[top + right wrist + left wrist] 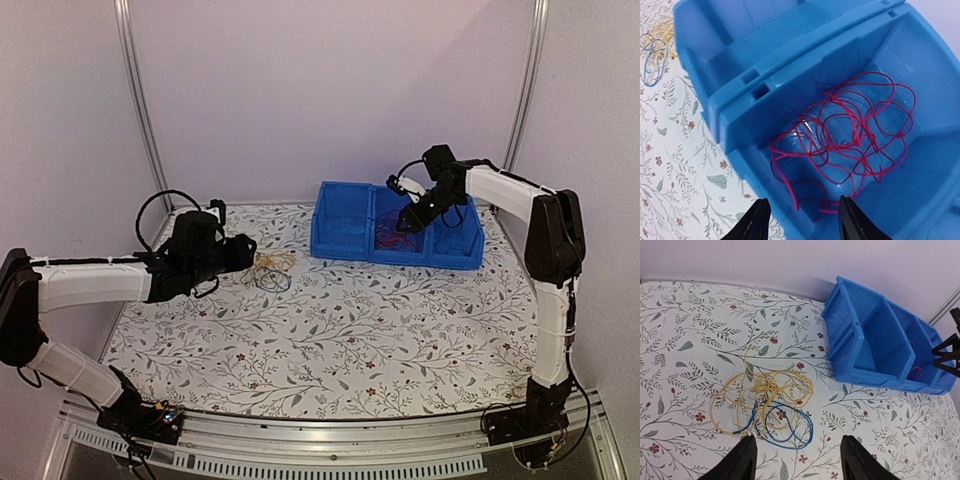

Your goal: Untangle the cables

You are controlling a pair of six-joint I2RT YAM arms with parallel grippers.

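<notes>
Next, my left gripper will lower and tip its fingers down onto the blue cable's outlying part (738,432), since that part of the cable lies below it, at the tangle's edge.
A tangle of yellow cable (765,390) and blue cable (785,425) lies on the floral tablecloth, left of a blue bin; it also shows in the top view (272,270). My left gripper (797,462) is open and empty, just short of the tangle, also seen in the top view (245,250). A red cable (850,135) lies loose in the middle compartment of the blue bin (740,115). My right gripper (802,222) is open and empty above that compartment, seen from above (408,220) over the bin (345,245).
The blue bin has three compartments; its left one (867,335) holds nothing. White enclosure walls stand close behind the bin. The floral tablecloth (330,340) covers the table in front of the bin.
</notes>
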